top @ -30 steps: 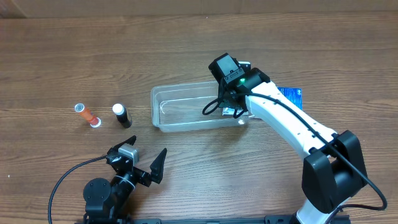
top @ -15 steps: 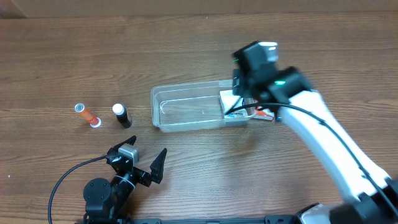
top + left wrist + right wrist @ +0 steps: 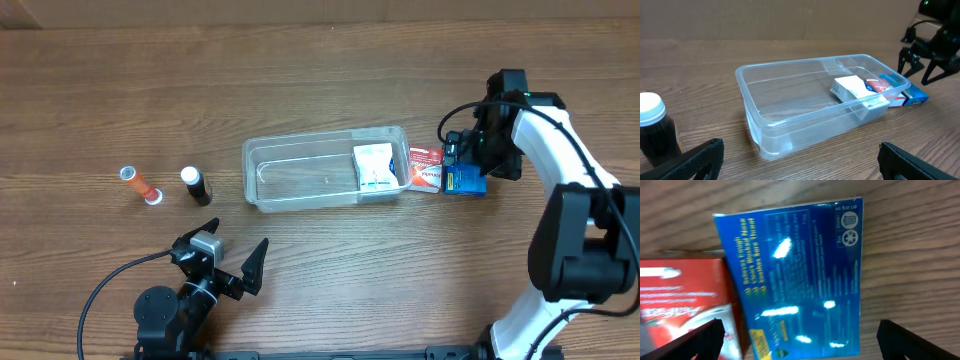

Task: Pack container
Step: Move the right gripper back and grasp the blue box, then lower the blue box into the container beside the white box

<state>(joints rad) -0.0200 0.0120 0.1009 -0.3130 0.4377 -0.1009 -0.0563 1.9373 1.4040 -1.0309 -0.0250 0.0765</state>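
The robot should next lower its right gripper onto the blue box (image 3: 466, 182) (image 3: 800, 275), one finger down each long side, and close it, because the box is below it between the open fingers.
The clear container (image 3: 298, 172) lies mid-table, with a white box (image 3: 373, 166) flat in its right end. In the left wrist view the container (image 3: 782, 97) holds that white box (image 3: 854, 88) at its far end. Right of it lie a red box (image 3: 424, 168) and a blue box (image 3: 466, 182). My right gripper (image 3: 468, 155) hovers open just above the blue box (image 3: 800, 275), its fingers straddling it, with the red box (image 3: 682, 300) at the left. My left gripper (image 3: 238, 242) rests open and empty in front of the container.
A black bottle with a white cap (image 3: 195, 186) and an orange tube (image 3: 140, 185) are on the table left of the container. The bottle (image 3: 654, 129) is close to my left gripper's left finger.
My right gripper opened, left the white box in the container's right end, and swung right to hover over the blue box. The left arm has not moved.
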